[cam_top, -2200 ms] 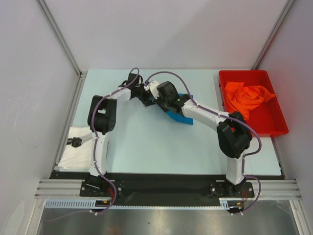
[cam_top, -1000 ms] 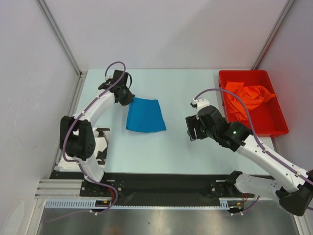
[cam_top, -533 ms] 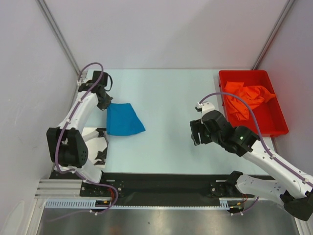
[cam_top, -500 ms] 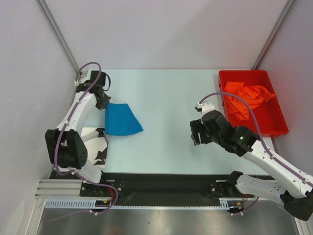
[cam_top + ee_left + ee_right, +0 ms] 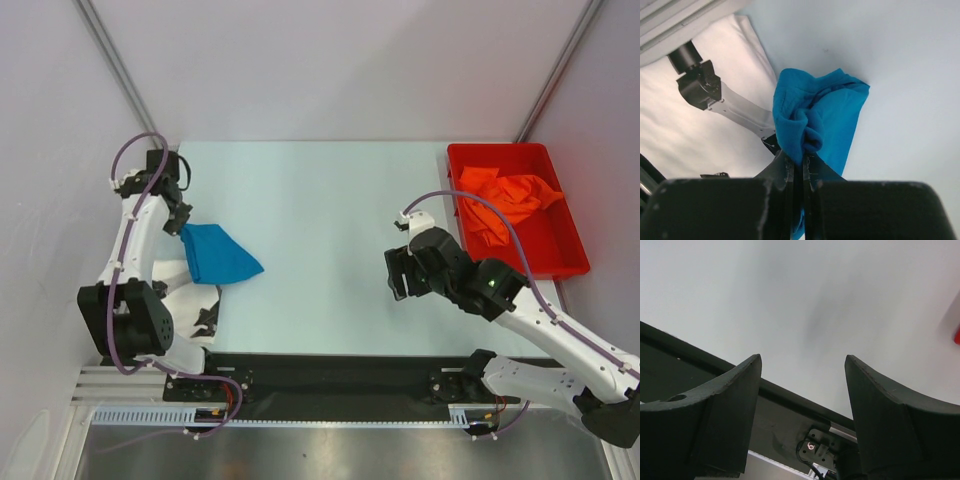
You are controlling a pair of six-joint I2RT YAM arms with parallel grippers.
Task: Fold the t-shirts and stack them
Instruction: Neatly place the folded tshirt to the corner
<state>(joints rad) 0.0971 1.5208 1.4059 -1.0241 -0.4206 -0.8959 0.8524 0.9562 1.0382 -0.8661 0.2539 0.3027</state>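
I should move my left gripper back and down over the white t-shirt (image 5: 184,302) and let go of the blue t-shirt (image 5: 220,258) there, because much of the blue t-shirt still lies beside the white one.
My left gripper (image 5: 183,229) (image 5: 802,158) is shut on a bunched edge of the folded bright blue t-shirt (image 5: 220,258) (image 5: 822,107), near the table's left edge. The blue shirt's left part lies over the white t-shirt with black blotches (image 5: 200,300) (image 5: 685,137), which is spread at the front left, partly hidden by the left arm. The orange t-shirt (image 5: 505,198) lies crumpled in the red bin. Over the middle right of the table, my right gripper (image 5: 396,275) (image 5: 803,360) is open with nothing between its fingers.
The red plastic bin (image 5: 562,270) stands at the back right corner. The left arm's lower link (image 5: 737,107) rises just beside the held shirt. Metal frame rails run along the left side and the near edge (image 5: 330,385).
The left arm has pulled the blue shirt leftward from mid-table to the left edge, onto the white shirt. The right gripper has opened and moved away to the right.
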